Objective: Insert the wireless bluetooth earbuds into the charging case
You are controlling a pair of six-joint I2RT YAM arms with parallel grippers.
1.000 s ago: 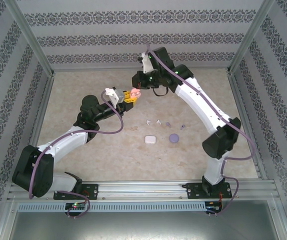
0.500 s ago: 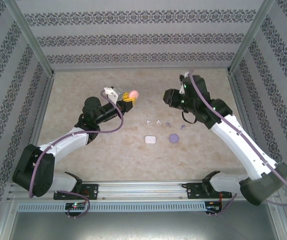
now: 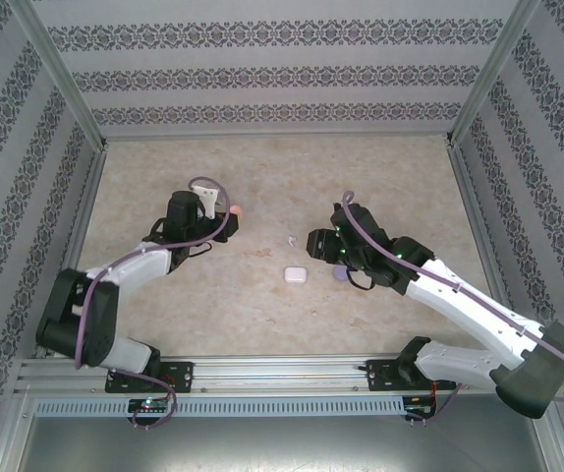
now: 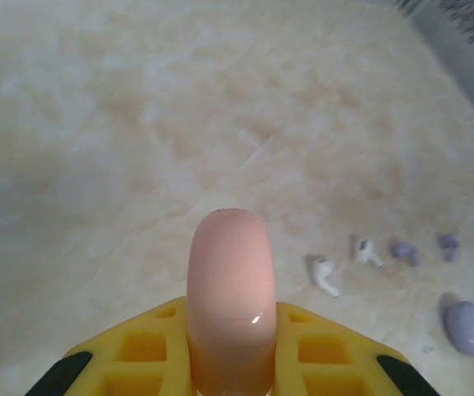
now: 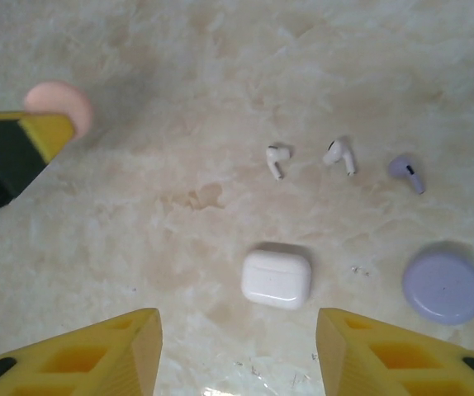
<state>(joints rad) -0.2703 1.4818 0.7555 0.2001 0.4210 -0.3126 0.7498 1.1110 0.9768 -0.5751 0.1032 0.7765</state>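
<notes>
The closed pinkish charging case (image 4: 229, 280) is hanging above the table, so my left gripper next needs to go down to the bare patch of tabletop under it and let go of the case.
My left gripper (image 4: 230, 330) is shut on a closed pinkish charging case (image 4: 229, 280), held a little above the table at the left (image 3: 236, 208). My right gripper (image 5: 237, 346) hangs open and empty just short of a closed white case (image 5: 277, 279). Beyond that case lie two white earbuds (image 5: 277, 160) (image 5: 340, 153) and a pale purple earbud (image 5: 407, 172). The left wrist view shows two purple earbuds (image 4: 403, 251) (image 4: 448, 245) side by side. A round purple case (image 5: 444, 287) lies right of the white one. From above, the right gripper (image 3: 313, 243) sits over the earbud row.
The marble-patterned table (image 3: 262, 305) is walled by patterned panels with a metal frame post (image 3: 66, 88) at each side. The left gripper's finger (image 5: 14, 148) and the pink case (image 5: 59, 106) show at the far left of the right wrist view.
The right gripper left the pink case at the back, swung down and forward to the white case, and opened. The left arm drew back left and lower, still holding the pink case.
</notes>
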